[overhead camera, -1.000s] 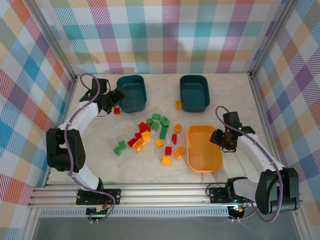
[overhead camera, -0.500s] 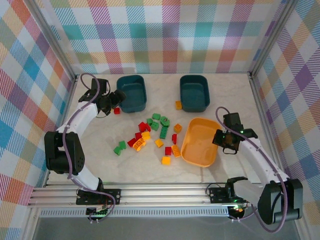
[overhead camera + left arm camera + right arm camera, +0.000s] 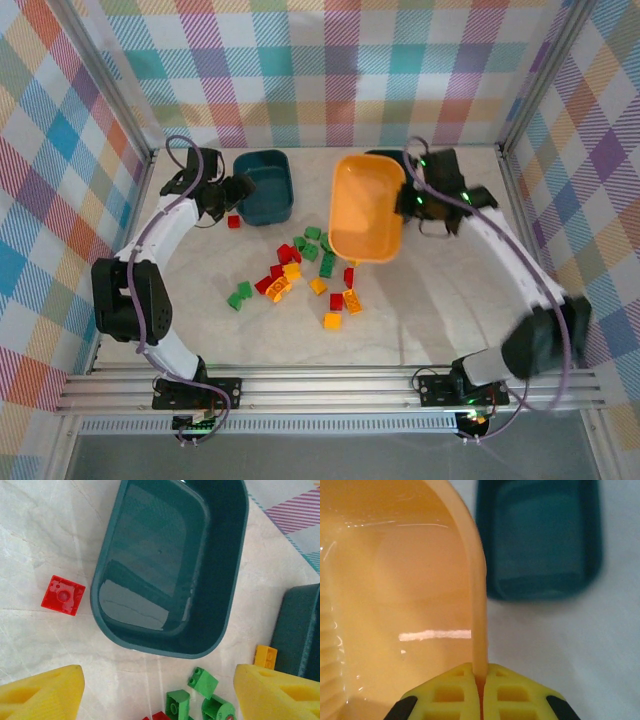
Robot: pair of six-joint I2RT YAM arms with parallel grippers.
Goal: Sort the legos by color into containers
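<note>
The gap between the teal bins is open below and outward, so next I need to carry the yellow-orange bin in my right gripper outward over that gap, lower the bin and let go of the yellow-orange bin's rim.
My right gripper [image 3: 407,200] [image 3: 480,680] is shut on the rim of the yellow-orange bin [image 3: 367,207] [image 3: 395,595]. It holds the bin tilted in the air over the far right of the lego pile [image 3: 305,268]. One dark teal bin [image 3: 265,186] [image 3: 170,565] sits at the back left. My left gripper [image 3: 236,188] [image 3: 157,700] hovers open just beside it, nothing between its fingers. A single red lego [image 3: 233,221] [image 3: 62,595] lies left of that bin. The other teal bin [image 3: 540,540] lies on the table below the held bin.
Red, green and yellow-orange bricks lie scattered mid-table. A few green bricks [image 3: 202,682] lie near the left teal bin. An orange brick [image 3: 265,656] rests against the second teal bin. Plaid walls enclose the table on three sides. The front right of the table is bare marble [image 3: 450,310].
The right gripper closed on the yellow-orange bin's rim, lifted it off the front right of the table and carried it back and left. The left arm barely moved.
</note>
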